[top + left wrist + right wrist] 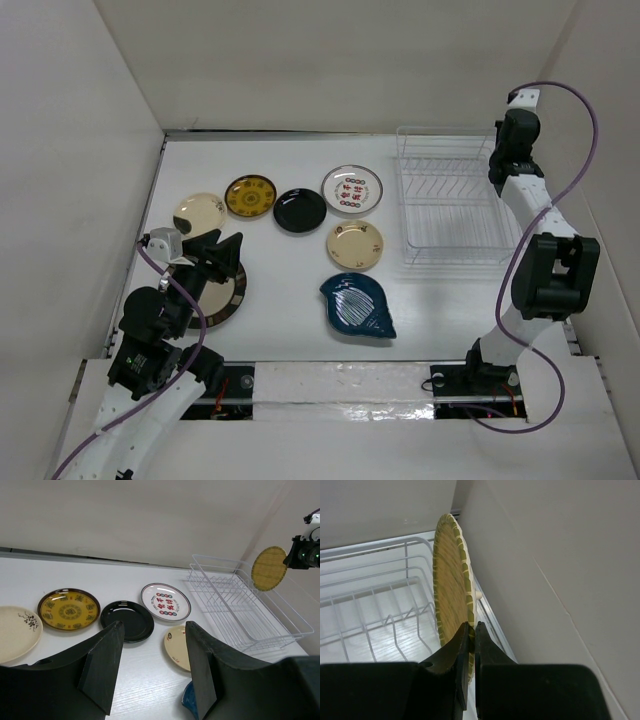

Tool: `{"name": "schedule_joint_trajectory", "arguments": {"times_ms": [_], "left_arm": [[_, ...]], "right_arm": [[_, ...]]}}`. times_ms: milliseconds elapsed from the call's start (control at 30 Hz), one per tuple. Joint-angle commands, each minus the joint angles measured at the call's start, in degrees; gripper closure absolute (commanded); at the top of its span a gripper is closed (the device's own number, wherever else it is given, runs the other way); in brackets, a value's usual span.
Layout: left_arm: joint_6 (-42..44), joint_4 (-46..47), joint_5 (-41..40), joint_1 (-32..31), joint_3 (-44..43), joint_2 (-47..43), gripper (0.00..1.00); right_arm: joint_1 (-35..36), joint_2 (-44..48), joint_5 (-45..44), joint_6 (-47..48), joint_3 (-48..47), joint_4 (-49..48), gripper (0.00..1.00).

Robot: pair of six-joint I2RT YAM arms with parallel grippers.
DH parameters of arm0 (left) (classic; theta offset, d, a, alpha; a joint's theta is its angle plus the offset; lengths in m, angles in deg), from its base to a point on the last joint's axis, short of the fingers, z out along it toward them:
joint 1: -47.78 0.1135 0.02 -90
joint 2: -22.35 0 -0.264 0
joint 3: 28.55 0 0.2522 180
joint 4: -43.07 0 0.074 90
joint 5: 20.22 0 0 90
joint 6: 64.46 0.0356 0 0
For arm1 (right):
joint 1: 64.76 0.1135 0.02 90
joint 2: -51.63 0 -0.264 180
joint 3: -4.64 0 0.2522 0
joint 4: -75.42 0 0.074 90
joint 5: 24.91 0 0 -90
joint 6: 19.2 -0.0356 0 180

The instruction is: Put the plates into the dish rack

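Observation:
The woven yellow plate hangs on edge above the dish rack's end wires, so the robot's right gripper will next go down along the wall and beside those wires.
My right gripper [472,626] is shut on the rim of a woven yellow plate [451,580], held on edge over the far right side of the dish rack [450,210], close to the wall. The left wrist view shows that plate [268,568] above the rack [240,605]. My left gripper [218,250] stands open and empty over a large dark-rimmed plate [222,300]. On the table lie a cream plate [200,213], a yellow patterned one [250,196], a black one [300,210], a white one with red-green marks [352,189], a small cream one [355,245] and a blue leaf-shaped one [358,305].
White walls close in the table on the left, back and right; the right wall [545,555] runs just beside the held plate. Purple cables [585,130] loop off both arms. The rack's tines [380,605] stand below the plate.

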Motion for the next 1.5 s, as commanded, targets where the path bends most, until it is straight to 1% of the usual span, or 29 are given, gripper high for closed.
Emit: {"name": "schedule_joint_trajectory", "arguments": {"times_ms": [0, 67, 133, 167, 200, 300, 500, 633, 867, 1000, 1200, 1300, 1333, 1367, 1400, 1467], "left_arm": [[-0.4, 1.9, 0.0, -0.1, 0.4, 0.7, 0.51], [-0.4, 2.0, 0.2, -0.1, 0.4, 0.7, 0.51], [-0.4, 2.0, 0.1, -0.1, 0.4, 0.8, 0.51], [-0.4, 2.0, 0.2, -0.1, 0.4, 0.8, 0.51], [-0.4, 2.1, 0.2, -0.1, 0.4, 0.8, 0.51], [-0.3, 2.1, 0.3, -0.1, 0.5, 0.9, 0.51], [-0.4, 2.0, 0.2, -0.1, 0.4, 0.8, 0.51], [-0.4, 2.0, 0.0, -0.1, 0.4, 0.7, 0.51], [-0.4, 2.0, -0.1, -0.1, 0.5, 0.8, 0.51], [-0.4, 2.0, -0.1, -0.1, 0.5, 0.9, 0.50], [-0.3, 2.0, -0.1, -0.1, 0.5, 1.0, 0.50], [-0.3, 2.0, -0.1, -0.1, 0.5, 1.1, 0.50], [-0.3, 2.0, -0.1, -0.1, 0.5, 1.1, 0.50], [-0.4, 2.0, -0.1, -0.1, 0.5, 1.2, 0.50], [-0.4, 2.1, -0.1, -0.1, 0.5, 1.2, 0.50], [-0.4, 2.2, -0.1, -0.1, 0.6, 1.4, 0.50]], "right_arm": [[1.6, -0.3, 0.5, 1.9, 2.0, -3.8, 1.00], [1.6, 0.9, -1.7, 2.2, 3.0, -5.2, 1.00], [1.6, 2.1, -1.5, 2.5, 3.7, -6.0, 1.00], [1.6, 2.9, -2.4, 3.3, 4.4, -8.0, 1.00], [1.6, 4.1, -4.9, 3.4, 4.8, -8.4, 1.00], [1.1, 6.8, -8.1, 3.6, 4.5, -10.5, 1.00], [0.6, 7.9, -5.5, 5.1, 2.0, -9.6, 1.00], [0.6, 7.8, -2.9, 4.4, 3.2, -9.2, 1.00], [0.6, 4.6, 0.7, 2.7, 4.1, -7.6, 1.00], [0.6, 1.8, 0.4, 2.8, 3.6, -6.5, 1.00], [0.1, 0.1, 0.3, 3.2, 5.8, -7.5, 1.00], [-0.5, -0.6, 1.6, 2.6, 6.6, -7.3, 1.00], [-0.5, -0.7, 1.2, 2.3, 6.7, -7.4, 0.96], [-0.5, -0.9, 0.8, 1.2, 6.6, -7.5, 0.89], [-0.5, -0.9, 0.5, 0.7, 6.5, -7.4, 0.75], [-0.5, 0.1, -0.2, -1.4, 6.0, -7.4, 0.62]]}}
